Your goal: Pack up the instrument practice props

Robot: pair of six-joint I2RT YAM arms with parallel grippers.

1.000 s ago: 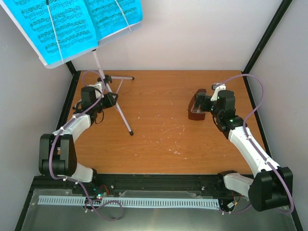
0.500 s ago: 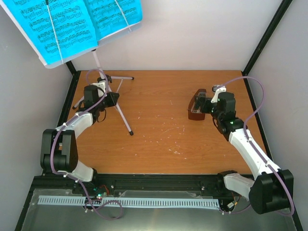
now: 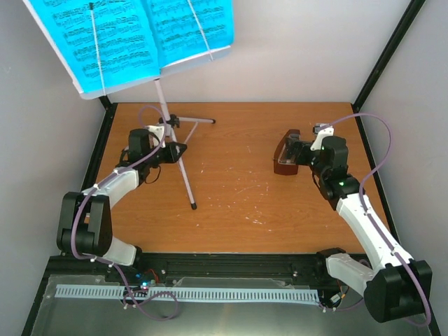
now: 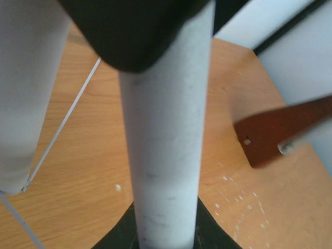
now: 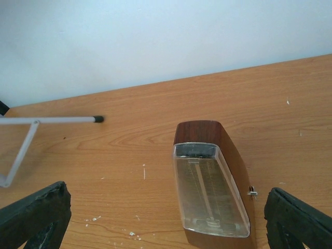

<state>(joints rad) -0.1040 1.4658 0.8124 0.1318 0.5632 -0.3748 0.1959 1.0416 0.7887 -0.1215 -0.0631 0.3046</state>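
I will move my left gripper toward the table's middle point(image 3: 234, 172) and turn the stand by its white pole before I open the gripper.
The silvery tripod music stand point(image 3: 183, 168) stands at the table's left and carries the cyan sheet-music pages point(image 3: 133, 38) on its desk at the top left. My left gripper point(image 3: 175, 151) is shut on the stand's white pole point(image 4: 166, 145). The brown metronome point(image 3: 285, 154) with its clear front cover stands upright at the right. My right gripper point(image 3: 301, 151) is open. In the right wrist view its black fingers point(image 5: 36, 210) flank the metronome's point(image 5: 210, 192) wide end without touching it.
One stand leg ends in a black tip point(image 5: 98, 119) on the wood table point(image 3: 238, 210). Another leg reaches toward the middle point(image 3: 192, 206). White walls close the back and both sides. A black rail runs along the near edge point(image 3: 224, 262).
My left gripper has moved right with the stand's pole, so the stand, its desk and the cyan pages have shifted right. My right gripper has drawn back slightly from the metronome.
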